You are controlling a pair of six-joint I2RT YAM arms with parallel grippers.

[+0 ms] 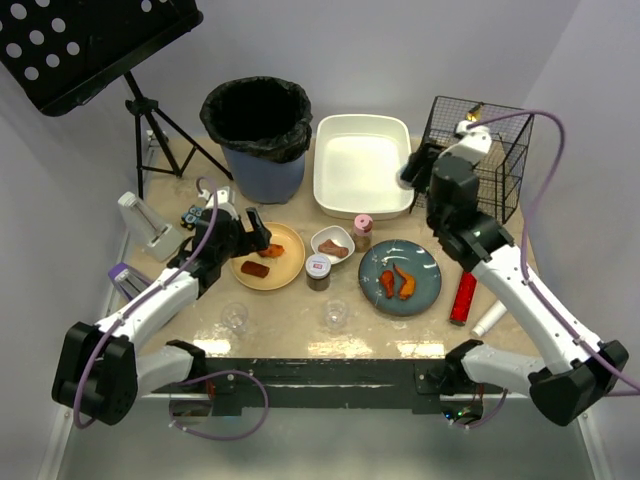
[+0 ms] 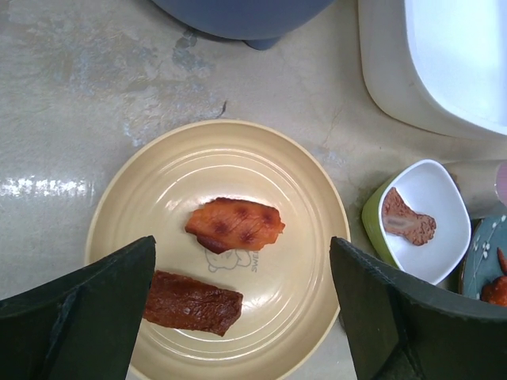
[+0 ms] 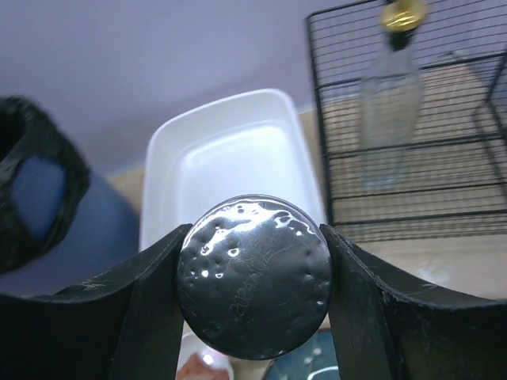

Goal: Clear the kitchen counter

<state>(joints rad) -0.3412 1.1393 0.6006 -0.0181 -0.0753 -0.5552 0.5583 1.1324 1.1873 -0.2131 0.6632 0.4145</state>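
Note:
My right gripper will next move the can to the right in the top view and down into the wire basket, then let go of it, because the space beside the bottle is empty.
The beige mottled kitchen counter [image 1: 290,305] carries dishes and food. My left gripper [image 1: 255,235] [image 2: 242,249] hangs open over a yellow plate [image 1: 288,265] [image 2: 293,261]. An orange food piece [image 2: 235,224] and a brown one [image 2: 192,302] lie on that plate between the fingers, untouched. My right gripper [image 1: 412,172] [image 3: 253,277] is raised at the right rim of the white tub [image 1: 330,135] [image 3: 230,150]. It is shut on a dark round can [image 3: 253,257], whose dimpled end faces the camera.
A black-lined bin [image 1: 258,140] stands back left, and a wire basket [image 1: 490,150] with a glass bottle [image 3: 390,103] back right. On the counter are a blue plate [image 1: 425,275] with food, a small bowl [image 1: 332,243], two jars [image 1: 318,271], two glasses [image 1: 234,316] and a red can [image 1: 464,298].

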